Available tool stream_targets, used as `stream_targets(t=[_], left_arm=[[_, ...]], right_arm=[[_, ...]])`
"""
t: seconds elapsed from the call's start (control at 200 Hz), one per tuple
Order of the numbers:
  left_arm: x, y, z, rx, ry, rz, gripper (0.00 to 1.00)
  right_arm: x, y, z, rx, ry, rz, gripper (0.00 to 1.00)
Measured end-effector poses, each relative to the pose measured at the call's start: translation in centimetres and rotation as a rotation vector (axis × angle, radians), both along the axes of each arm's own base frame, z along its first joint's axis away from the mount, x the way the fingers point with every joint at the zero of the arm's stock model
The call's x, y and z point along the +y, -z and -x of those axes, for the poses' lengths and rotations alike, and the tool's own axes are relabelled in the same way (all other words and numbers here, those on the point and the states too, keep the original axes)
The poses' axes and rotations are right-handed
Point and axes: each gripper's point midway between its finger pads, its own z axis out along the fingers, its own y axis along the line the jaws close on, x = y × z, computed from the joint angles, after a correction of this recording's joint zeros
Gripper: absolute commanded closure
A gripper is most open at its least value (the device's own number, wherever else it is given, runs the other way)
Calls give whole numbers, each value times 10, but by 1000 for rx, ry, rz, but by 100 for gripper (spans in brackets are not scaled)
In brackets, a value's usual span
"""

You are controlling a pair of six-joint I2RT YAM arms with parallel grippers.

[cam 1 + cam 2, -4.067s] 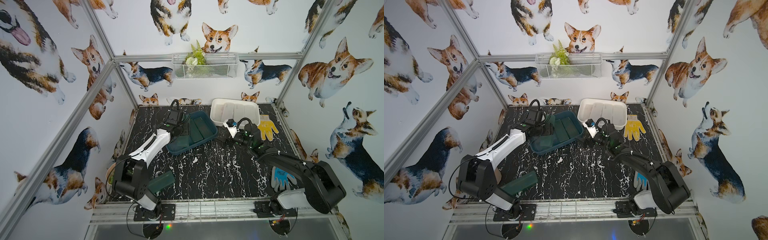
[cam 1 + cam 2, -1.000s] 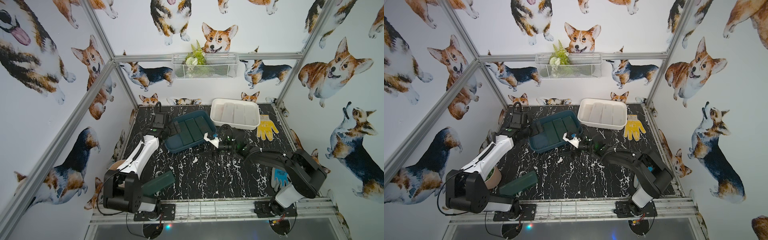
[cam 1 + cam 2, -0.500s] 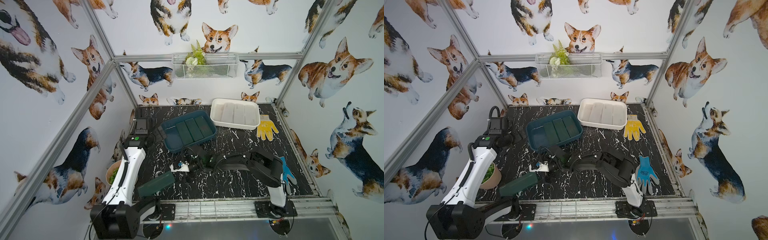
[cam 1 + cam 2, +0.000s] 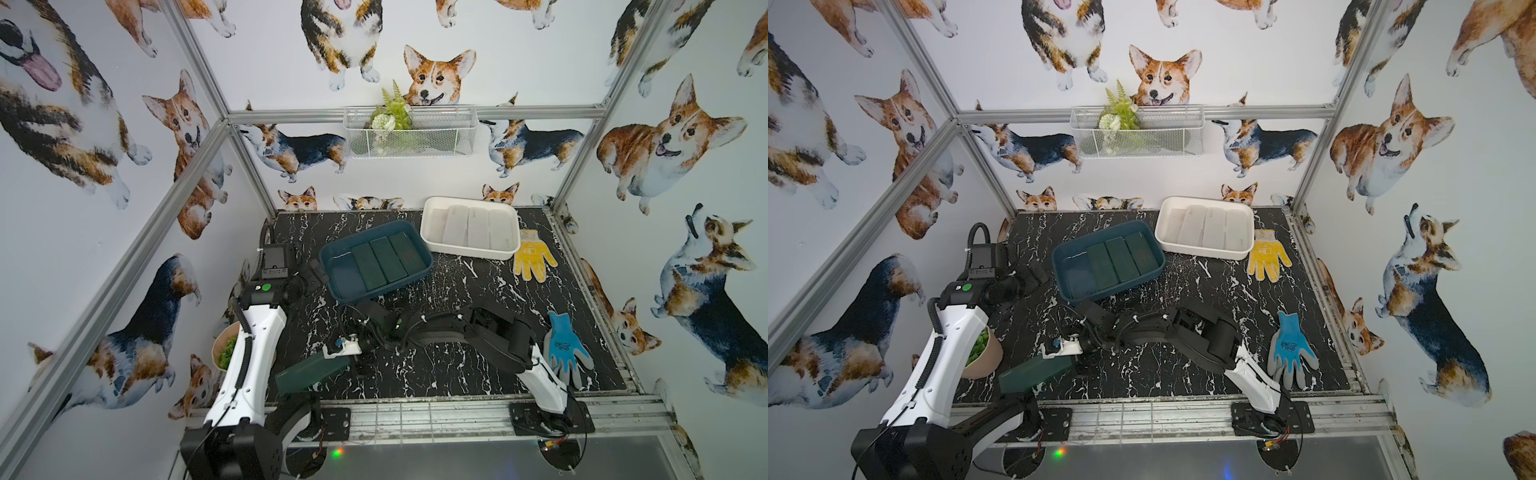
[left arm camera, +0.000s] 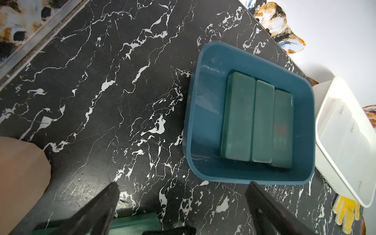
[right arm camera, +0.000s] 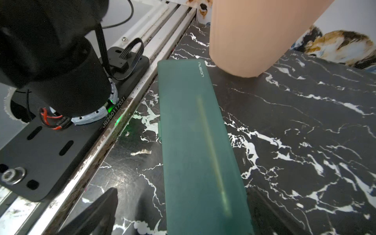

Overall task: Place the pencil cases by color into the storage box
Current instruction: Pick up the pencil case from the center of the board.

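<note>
The right gripper eases down and slightly toward the plant pot and closes next. The green pencil case's near end (image 4: 336, 365) (image 6: 207, 209) lies below it, between its fingers.
One dark green pencil case (image 4: 313, 374) (image 6: 201, 146) lies flat on the black marble table near the front left. My right gripper (image 4: 360, 368) (image 6: 183, 211) is open and low over the case's near end, a finger on each side; one finger (image 6: 97, 211) stands clear of it. Three more green pencil cases (image 4: 384, 259) (image 5: 258, 120) lie side by side in the blue storage box (image 4: 338, 253) (image 5: 195, 114). Frosted white pencil cases (image 4: 478, 226) fill the white storage box (image 4: 428, 232). My left gripper (image 4: 313, 272) (image 5: 181, 195) is open and empty, just left of the blue box.
A beige plant pot (image 4: 222, 351) (image 6: 254, 36) stands at the front left, right beside the loose case's far end. A yellow glove (image 4: 532, 259) lies by the white box and a blue-grey glove (image 4: 563, 353) at the front right. The left arm's base (image 6: 61, 71) is close to the case.
My right arm has swung from beside the blue box across to the front left and come down over the loose green case. My left arm has drawn back from the blue box.
</note>
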Motion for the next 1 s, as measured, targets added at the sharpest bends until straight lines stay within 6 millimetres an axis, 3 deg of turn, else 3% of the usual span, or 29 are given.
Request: stream_targets(t=[0.39,0.546,1.001], left_arm=[[2,6,2,3,-14,7,0],[2,9,3,6,-22,13,0],[4,1,4,-45,-56,35,0]], right_arm=[[14,25,-14,-18,40,67,0],[20,27,-17,-23,45,61,1],[24,28,-23,-52,83,43,22]])
